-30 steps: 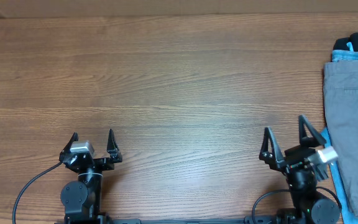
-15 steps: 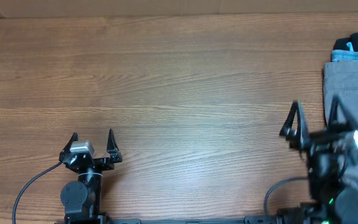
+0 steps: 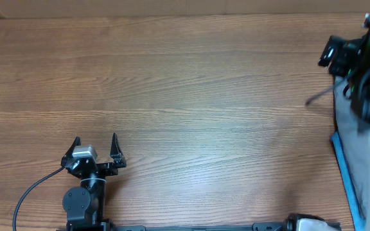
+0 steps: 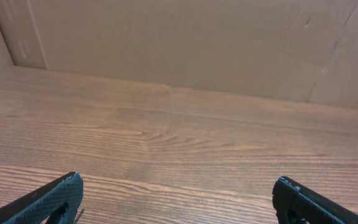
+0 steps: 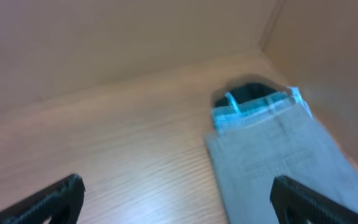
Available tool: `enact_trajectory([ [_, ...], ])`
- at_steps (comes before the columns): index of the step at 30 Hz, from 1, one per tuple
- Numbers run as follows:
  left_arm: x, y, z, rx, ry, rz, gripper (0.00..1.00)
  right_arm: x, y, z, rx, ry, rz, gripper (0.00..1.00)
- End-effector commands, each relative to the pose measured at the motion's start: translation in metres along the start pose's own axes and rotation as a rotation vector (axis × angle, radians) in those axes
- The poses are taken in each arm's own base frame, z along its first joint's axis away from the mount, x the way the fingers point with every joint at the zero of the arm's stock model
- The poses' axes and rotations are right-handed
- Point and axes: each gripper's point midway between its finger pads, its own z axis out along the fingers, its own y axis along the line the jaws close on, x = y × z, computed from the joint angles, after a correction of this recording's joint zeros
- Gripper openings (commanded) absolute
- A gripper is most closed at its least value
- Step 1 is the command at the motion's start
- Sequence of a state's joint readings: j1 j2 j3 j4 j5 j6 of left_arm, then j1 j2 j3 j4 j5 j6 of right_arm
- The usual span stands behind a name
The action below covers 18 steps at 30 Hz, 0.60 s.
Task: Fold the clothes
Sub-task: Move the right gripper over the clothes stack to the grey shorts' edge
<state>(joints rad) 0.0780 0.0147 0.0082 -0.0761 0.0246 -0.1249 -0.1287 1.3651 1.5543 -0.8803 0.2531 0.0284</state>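
Note:
Next, my right gripper tips down and lowers to the shorts' waistband corner by the table's wood, since that corner lies uncovered on the jeans [image 5: 253, 112].
The grey shorts [image 5: 278, 162] lie flat at the table's right edge, on top of light blue jeans [image 5: 253, 112] whose waistband sticks out behind them. In the overhead view the shorts [image 3: 343, 119] are partly hidden by my raised, blurred right arm [image 3: 361, 64], but a blue jeans edge [image 3: 343, 168] shows along their left side. My right gripper [image 5: 176, 186] is open and empty, above the table just left of the shorts. My left gripper [image 3: 95, 142] is open and empty at the front left, and its wrist view [image 4: 178, 186] shows only bare wood between the fingers.
A dark garment [image 5: 247, 92] lies behind the jeans near the back right corner. A cardboard wall [image 4: 185, 43] stands along the table's far edge and another on the right side [image 5: 328, 56]. The wooden table [image 3: 185, 96] spreads between the arms.
My right arm has lifted from the front right and swung up and back over the clothes at the right edge. The left arm has not moved.

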Motion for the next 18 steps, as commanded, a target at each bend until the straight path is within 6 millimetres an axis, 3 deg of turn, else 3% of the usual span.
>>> enact_trajectory([
  [1, 0.000, -0.001, 0.000, 0.001, -0.006, -0.002, 1.00, 0.006, -0.013, 0.027, 0.038, 0.146, -0.033, 1.00],
  [6, 0.000, -0.001, 0.000, 0.001, -0.006, -0.002, 1.00, 0.035, -0.009, 0.048, 0.020, 0.301, -0.054, 1.00],
  [18, 0.000, -0.001, 0.000, 0.001, -0.006, -0.002, 1.00, 0.057, -0.007, 0.067, 0.034, 0.372, -0.033, 1.00],
])
